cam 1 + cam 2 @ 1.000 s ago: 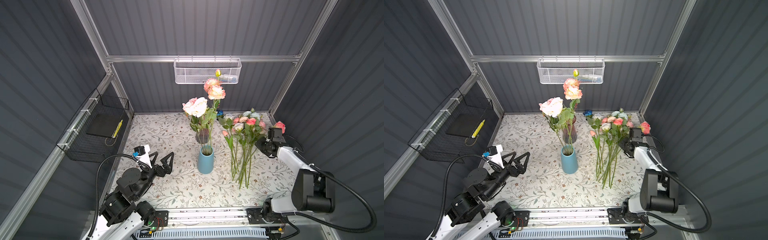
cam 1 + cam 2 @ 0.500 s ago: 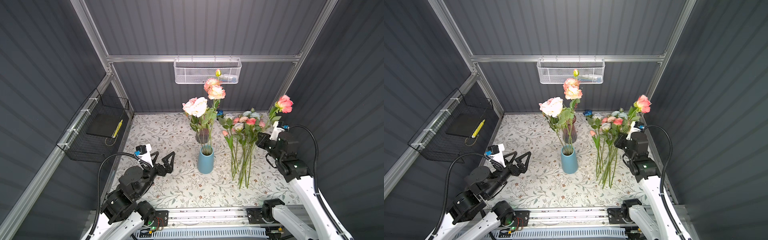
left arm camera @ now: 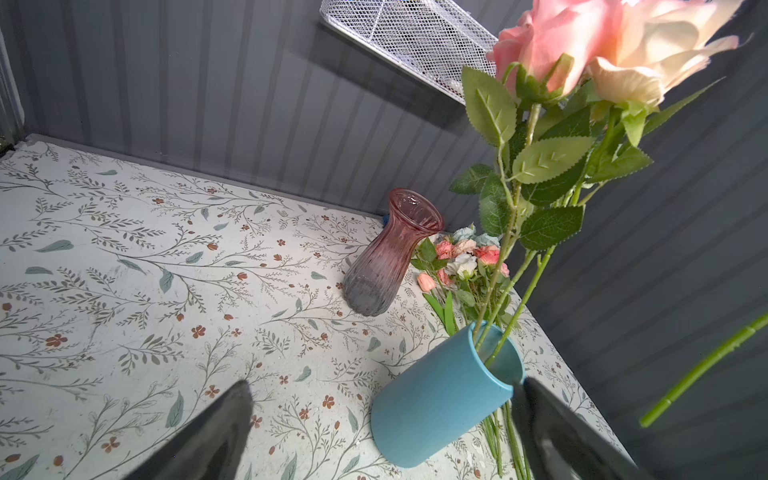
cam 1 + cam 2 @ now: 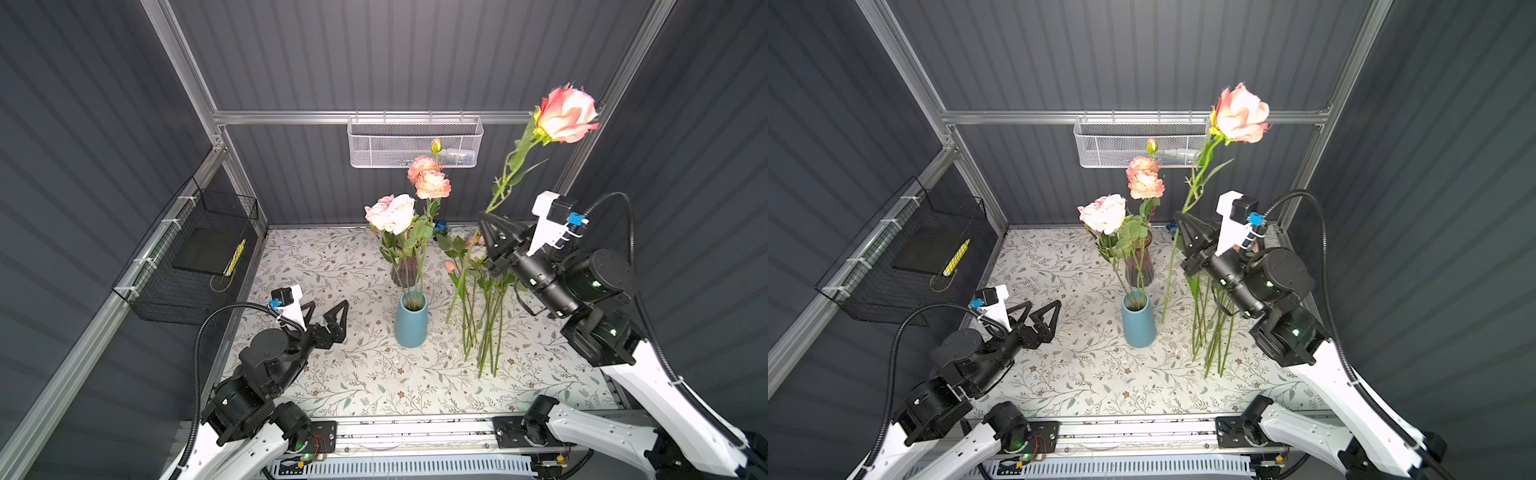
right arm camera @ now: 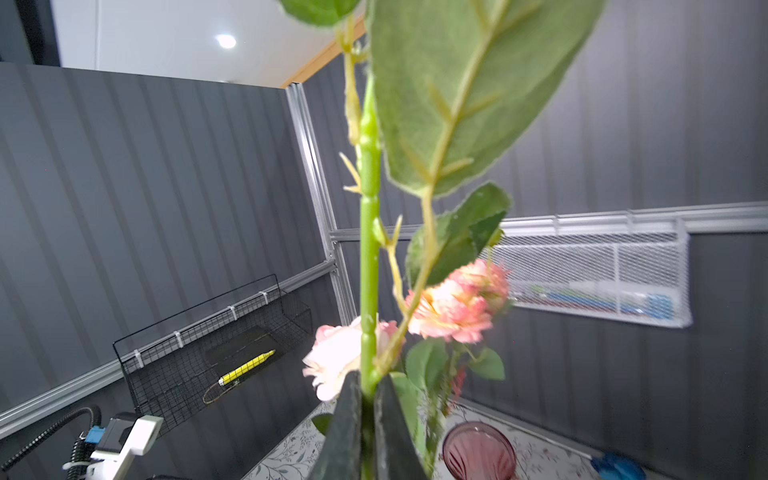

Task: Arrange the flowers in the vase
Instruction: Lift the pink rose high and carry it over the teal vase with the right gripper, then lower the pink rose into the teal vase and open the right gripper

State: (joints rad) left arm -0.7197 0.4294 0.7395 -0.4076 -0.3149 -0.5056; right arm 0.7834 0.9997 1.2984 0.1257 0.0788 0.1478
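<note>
The right gripper carries the green stem over the blue vase's opening (image 4: 413,300) next, then lowers it inside and releases it, because the stem's lower end hangs beside the vase.
A blue vase (image 4: 410,320) (image 4: 1138,319) (image 3: 444,399) stands mid-table with a cream-pink rose (image 4: 390,212) and peach blooms (image 4: 430,183) in it. High to its right, my right gripper (image 4: 483,217) (image 4: 1180,217) (image 5: 368,386) is shut on the green stem of a pink rose (image 4: 566,114) (image 4: 1241,114). The head points up and the stem's lower end hangs beside the vase. The other flowers (image 4: 482,299) (image 4: 1212,328) (image 3: 461,257) lie in a pile on the table's right. My left gripper (image 4: 328,305) (image 4: 1042,305) (image 3: 382,384) is open and empty, left of the vase.
An empty pink glass vase (image 4: 405,270) (image 3: 390,253) (image 5: 478,451) stands behind the blue one. A white mesh basket (image 4: 413,141) hangs on the back wall. On the left wall, a black wire basket (image 4: 195,257) holds a yellow pen (image 4: 235,257).
My right gripper has risen from the flower pile with the pink rose, lifting it high and upright. The left arm has barely moved.
</note>
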